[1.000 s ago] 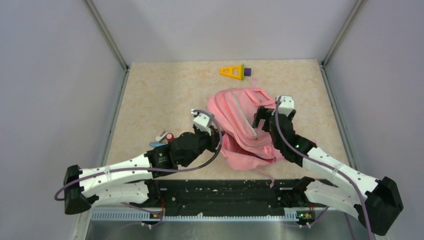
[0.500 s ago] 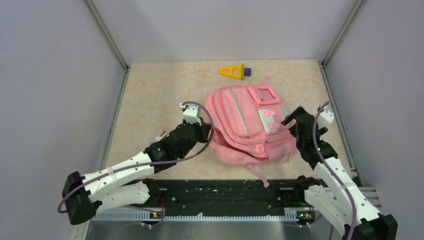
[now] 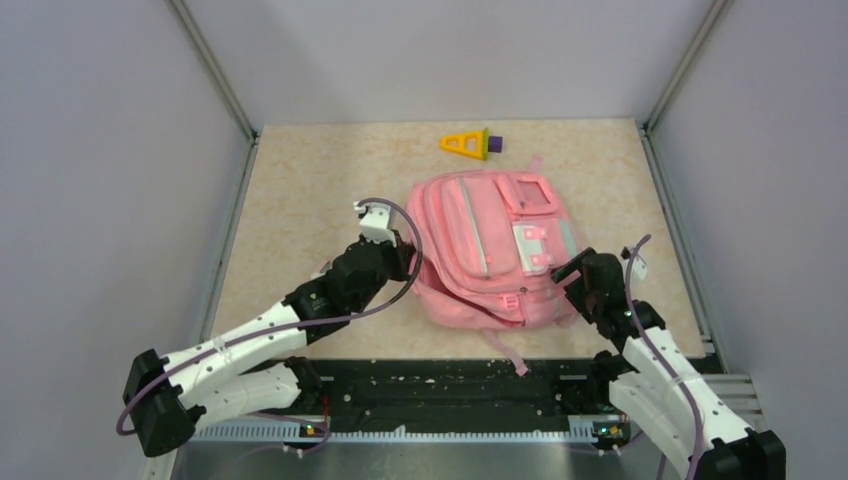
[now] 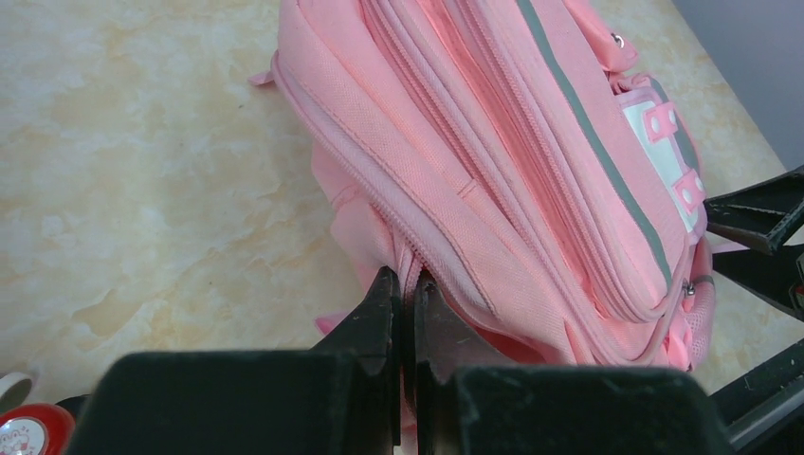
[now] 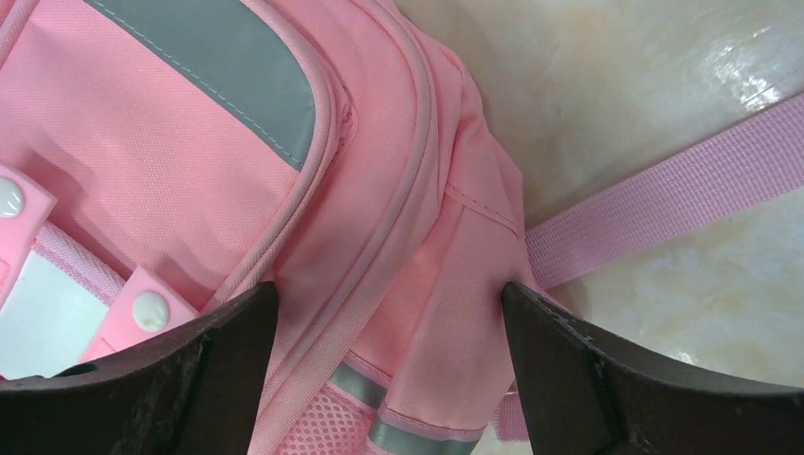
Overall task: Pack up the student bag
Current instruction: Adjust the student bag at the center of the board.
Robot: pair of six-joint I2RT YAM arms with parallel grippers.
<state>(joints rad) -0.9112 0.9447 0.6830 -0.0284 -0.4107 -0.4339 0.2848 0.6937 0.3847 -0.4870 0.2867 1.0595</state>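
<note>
The fold of pink fabric goes with my left gripper toward the bag's near opening [image 3: 450, 290] [image 4: 517, 347], to its right in the top view, for release next, since the bag lies crooked.
The student bag [image 3: 490, 250] is a pink backpack lying front side up in the middle of the table, its white patch facing the camera. My left gripper [image 3: 413, 262] is at the bag's left edge. In the left wrist view it [image 4: 406, 282] is shut on a fold of pink fabric beside a zip seam of the bag [image 4: 531, 142]. My right gripper [image 3: 572, 272] is at the bag's near right corner. In the right wrist view it [image 5: 389, 294] is open, its fingers on either side of that corner of the bag [image 5: 190, 142].
A yellow triangle toy with a purple piece [image 3: 467, 143] lies at the back of the table. A small red and white round item [image 4: 27, 434] sits by the left arm. A pink strap [image 5: 664, 204] trails over the table, another strap [image 3: 500, 350] reaches the near edge.
The bag went from crumpled to lying flat, front up. My right gripper left the bag's top and came to its near right corner. My left gripper shifted back-left, still pinching fabric.
</note>
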